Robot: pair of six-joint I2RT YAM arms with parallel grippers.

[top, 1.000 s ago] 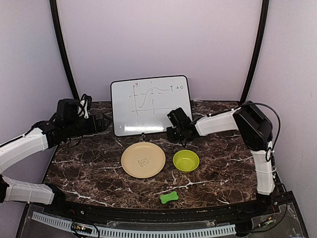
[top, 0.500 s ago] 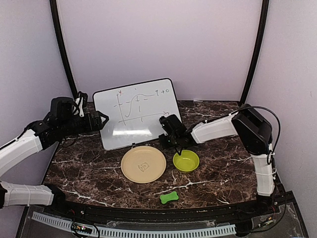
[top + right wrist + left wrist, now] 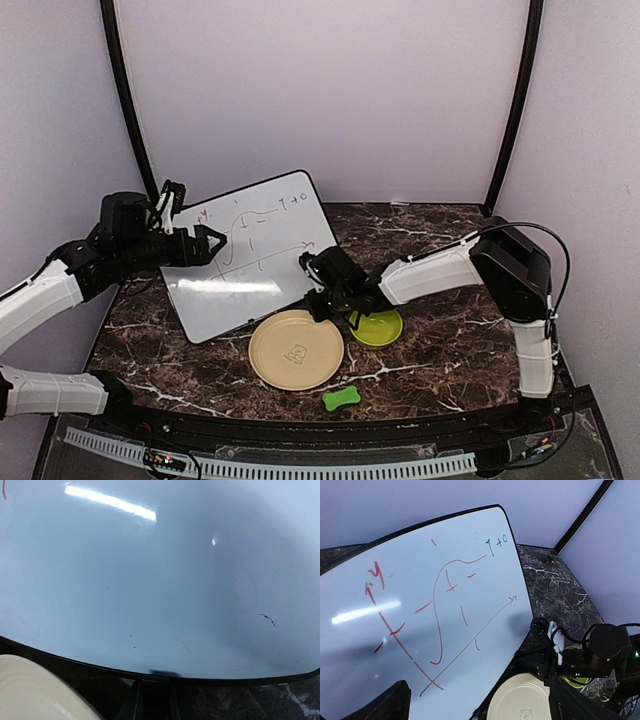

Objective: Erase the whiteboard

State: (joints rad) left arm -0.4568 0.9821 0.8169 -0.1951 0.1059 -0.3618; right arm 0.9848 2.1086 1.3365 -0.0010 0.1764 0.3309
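Note:
The plate's far edge point(image 3: 300, 313) lies just back of my right gripper. The whiteboard point(image 3: 262, 272) next comes back toward it, away from the back wall, pulled by my right gripper, which then releases the whiteboard's rim.
The whiteboard point(image 3: 262, 272) is skewed, its top right corner toward the back wall, and it carries a red graph and green writing point(image 3: 440, 610). My right gripper point(image 3: 318, 292) is shut on the whiteboard's lower black rim; in the right wrist view the whiteboard point(image 3: 160, 570) fills the frame, with the right gripper point(image 3: 156, 677) clamped on its edge. My left gripper point(image 3: 195, 222) hangs open over the board's left half. In the left wrist view the left gripper point(image 3: 480, 711) shows two dark fingertips point(image 3: 387, 706) wide apart, nothing between them.
A round beige plate point(image 3: 296, 349) lies just in front of the board's lower edge, also in both wrist views as the plate point(image 3: 520, 702) and plate point(image 3: 30, 692). A green bowl point(image 3: 380, 328) sits right of it. A green bone-shaped piece point(image 3: 341, 398) lies near the front edge.
The right gripper has pulled the whiteboard left and forward, turning it counterclockwise. The plate has slid slightly nearer. The left gripper now stands over the board, still open.

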